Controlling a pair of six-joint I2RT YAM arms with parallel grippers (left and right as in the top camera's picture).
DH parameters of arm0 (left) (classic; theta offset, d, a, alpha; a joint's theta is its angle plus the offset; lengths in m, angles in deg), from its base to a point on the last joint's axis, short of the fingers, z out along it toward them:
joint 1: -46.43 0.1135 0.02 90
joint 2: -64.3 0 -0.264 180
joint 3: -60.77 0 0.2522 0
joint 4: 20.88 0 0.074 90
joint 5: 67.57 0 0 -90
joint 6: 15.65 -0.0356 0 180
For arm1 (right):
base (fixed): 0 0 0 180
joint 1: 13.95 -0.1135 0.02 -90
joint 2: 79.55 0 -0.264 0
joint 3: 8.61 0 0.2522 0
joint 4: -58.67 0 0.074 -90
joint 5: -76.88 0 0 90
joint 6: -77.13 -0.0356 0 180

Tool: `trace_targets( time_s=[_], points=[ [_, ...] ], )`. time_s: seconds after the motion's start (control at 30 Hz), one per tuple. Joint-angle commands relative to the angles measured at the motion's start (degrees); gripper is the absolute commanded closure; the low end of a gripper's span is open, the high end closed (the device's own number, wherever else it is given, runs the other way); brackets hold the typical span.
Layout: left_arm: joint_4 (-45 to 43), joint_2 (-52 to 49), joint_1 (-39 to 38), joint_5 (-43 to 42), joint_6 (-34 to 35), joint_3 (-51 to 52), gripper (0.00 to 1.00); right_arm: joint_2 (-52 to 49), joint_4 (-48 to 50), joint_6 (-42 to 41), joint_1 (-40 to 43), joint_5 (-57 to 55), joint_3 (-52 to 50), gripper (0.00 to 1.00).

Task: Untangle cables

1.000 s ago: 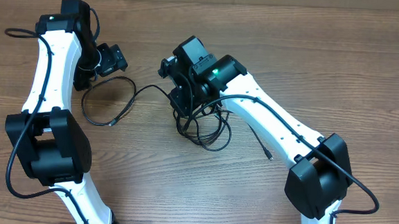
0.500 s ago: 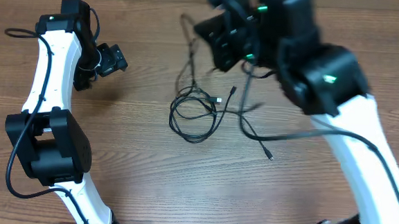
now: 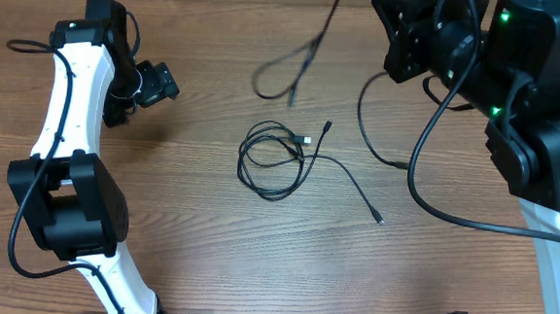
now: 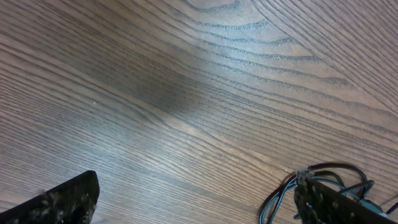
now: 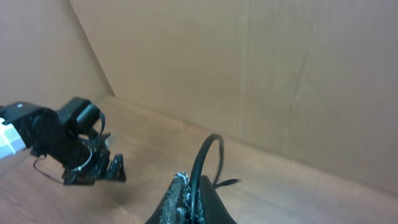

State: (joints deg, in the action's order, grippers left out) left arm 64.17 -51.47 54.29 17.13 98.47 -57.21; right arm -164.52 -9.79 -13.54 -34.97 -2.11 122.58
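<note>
My right gripper should move down and to its left in the overhead view and let go of the cable, because bare wood past the coil (image 3: 201, 138) is below it and that way.
A thin black cable (image 3: 270, 162) lies coiled at the table's middle, its tail running right to a small plug (image 3: 378, 220). My right gripper (image 3: 411, 36) is raised high at the back right. In the right wrist view the right gripper (image 5: 196, 190) is shut on a second black cable (image 5: 208, 148). That cable hangs blurred in the air as a loop (image 3: 287, 68). My left gripper (image 3: 154, 81) hovers at the far left, apart from both cables. In the left wrist view the left gripper (image 4: 199, 194) is open and empty over bare wood.
The right arm's thick black wires (image 3: 417, 180) hang over the table's right side. The left arm (image 3: 65, 85) stands along the left edge. A cardboard wall (image 5: 249, 74) closes the back.
My right arm has risen and swung to the back right, pulling one cable up out of the bunch. The other cable stays coiled on the table. The left arm has not moved.
</note>
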Motion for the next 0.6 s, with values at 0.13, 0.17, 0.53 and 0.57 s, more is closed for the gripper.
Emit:
trace_targets(
  time_s=[0.13, 0.17, 0.53, 0.57],
  points=[
    [0.0, -0.6, -0.4, 0.4, 1.2, 0.0, 0.0, -2.9, -2.9, -1.3, 0.2, 3.7, 1.0, 0.96],
    [0.0, -0.6, -0.4, 0.4, 1.2, 0.0, 0.0, -3.2, -2.9, -1.3, 0.2, 4.5, 1.0, 0.96],
    [0.0, -0.6, -0.4, 0.4, 1.2, 0.0, 0.0, -5.7, -7.9, -3.6, 0.2, -6.4, 0.9, 0.96],
    [0.0, -0.6, -0.4, 0.4, 1.2, 0.0, 0.0, -5.9, -9.0, -5.4, 0.2, -12.1, 0.7, 0.96]
  ],
)
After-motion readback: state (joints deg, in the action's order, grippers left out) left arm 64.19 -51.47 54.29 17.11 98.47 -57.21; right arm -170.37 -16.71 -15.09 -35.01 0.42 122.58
